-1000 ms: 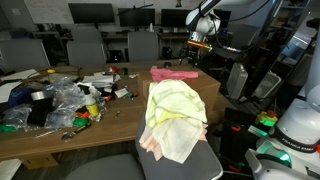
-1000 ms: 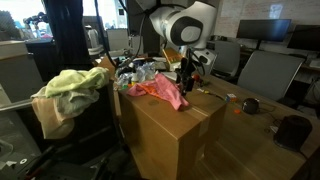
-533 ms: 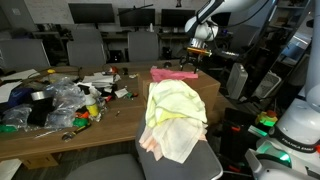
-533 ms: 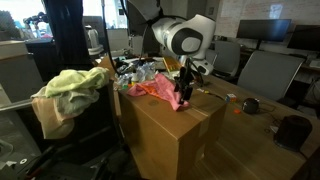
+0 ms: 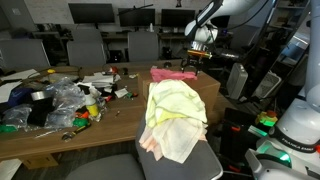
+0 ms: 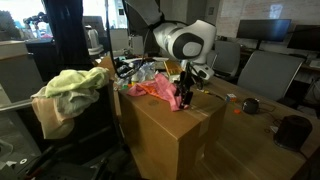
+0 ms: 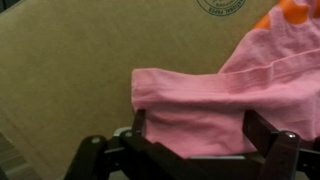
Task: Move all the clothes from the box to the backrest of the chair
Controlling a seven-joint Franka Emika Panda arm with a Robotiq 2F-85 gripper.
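Note:
The pink cloth is already between the gripper's open fingers, so the gripper should go down just a little farther onto the pink cloth's edge [image 5: 191,75] [image 7: 195,127] and then close there.
A pink-red garment [image 5: 172,73] [image 6: 160,91] lies on top of the brown cardboard box [image 5: 205,92] [image 6: 175,135]. My gripper [image 5: 196,62] [image 6: 184,98] hangs low over the garment's edge and is open. In the wrist view the pink garment [image 7: 200,95] fills the space between the two dark fingers [image 7: 262,130], with box cardboard [image 7: 70,70] behind it. Pale yellow-green, cream-white and peach-orange clothes [image 5: 173,118] [image 6: 68,90] are draped over the backrest of the grey chair [image 5: 190,165].
A wooden table [image 5: 60,138] beside the box carries clear plastic bags [image 5: 55,100] and small clutter. Smaller grey office chairs [image 5: 85,45] and monitors stand behind it. A white robot base [image 5: 295,125] with green lights is at the right edge.
The gripper has come down closer to the pink-red garment on the box and stayed open. The clothes on the chair have not moved.

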